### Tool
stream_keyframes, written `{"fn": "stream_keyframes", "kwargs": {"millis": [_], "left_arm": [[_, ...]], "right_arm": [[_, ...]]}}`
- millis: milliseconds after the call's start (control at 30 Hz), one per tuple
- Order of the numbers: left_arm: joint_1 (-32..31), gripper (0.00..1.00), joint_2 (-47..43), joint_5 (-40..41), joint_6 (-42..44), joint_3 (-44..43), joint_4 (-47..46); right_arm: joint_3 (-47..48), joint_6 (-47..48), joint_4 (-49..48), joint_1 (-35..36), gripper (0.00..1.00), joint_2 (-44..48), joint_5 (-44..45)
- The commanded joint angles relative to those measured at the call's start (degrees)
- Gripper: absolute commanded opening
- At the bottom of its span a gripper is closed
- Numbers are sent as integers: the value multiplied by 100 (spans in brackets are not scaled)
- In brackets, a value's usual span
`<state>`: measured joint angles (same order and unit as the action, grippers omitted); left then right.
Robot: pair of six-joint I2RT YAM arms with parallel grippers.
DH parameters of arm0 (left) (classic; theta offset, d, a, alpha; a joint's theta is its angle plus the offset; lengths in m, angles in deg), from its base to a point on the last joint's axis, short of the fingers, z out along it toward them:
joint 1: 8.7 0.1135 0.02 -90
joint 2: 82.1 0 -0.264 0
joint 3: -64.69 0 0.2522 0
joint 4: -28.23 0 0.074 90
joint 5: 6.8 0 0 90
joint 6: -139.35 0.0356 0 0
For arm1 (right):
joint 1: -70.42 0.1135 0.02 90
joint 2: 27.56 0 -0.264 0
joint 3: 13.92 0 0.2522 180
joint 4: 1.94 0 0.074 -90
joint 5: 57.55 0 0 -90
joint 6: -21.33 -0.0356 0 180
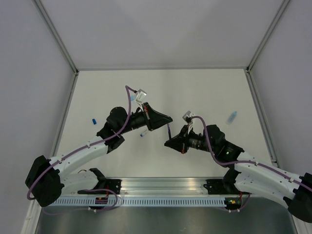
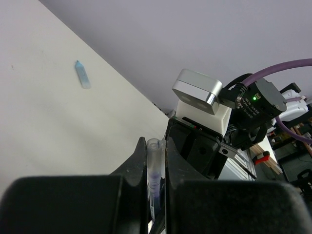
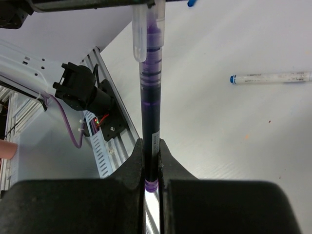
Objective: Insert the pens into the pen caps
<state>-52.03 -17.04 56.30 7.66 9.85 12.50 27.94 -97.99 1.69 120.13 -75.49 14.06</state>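
Note:
The tip of the purple pen (image 3: 150, 112) is capped, so my right gripper should next carry the pen outward and down to the bare tabletop and let go of it.
My left gripper (image 1: 163, 120) is shut on a clear pen cap (image 2: 155, 155); in the left wrist view the cap stands between its pads, gripper (image 2: 156, 146). My right gripper (image 1: 171, 142) is shut on a dark purple pen (image 3: 150, 112), which also shows in the top view (image 1: 169, 130). The pen's tip sits inside the clear cap (image 3: 145, 29) at the top of the right wrist view, gripper (image 3: 151, 148). A whitish pen with a blue tip (image 1: 145, 132) lies on the table and shows in the right wrist view (image 3: 270, 77).
A dark blue cap (image 1: 94, 120) lies at the left. A light blue uncapped marker (image 1: 232, 116) lies at the right and shows in the left wrist view (image 2: 82, 74). The aluminium rail (image 1: 161, 187) runs along the near edge. Grey walls enclose the table.

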Motion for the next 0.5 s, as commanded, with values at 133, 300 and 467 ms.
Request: {"fn": "stream_keyframes", "kwargs": {"millis": [133,300,467], "left_arm": [[-70,2,-450,-730,-375,399,75],[-96,2,-433,-440,-410,618,242],[-175,2,-257,-282,-322,742,225]], "right_arm": [[1224,295,-174,-14,0,-59,837],[1777,531,-156,-14,0,-322,1179],[2611,963,212,-23,0,-779,1619]]}}
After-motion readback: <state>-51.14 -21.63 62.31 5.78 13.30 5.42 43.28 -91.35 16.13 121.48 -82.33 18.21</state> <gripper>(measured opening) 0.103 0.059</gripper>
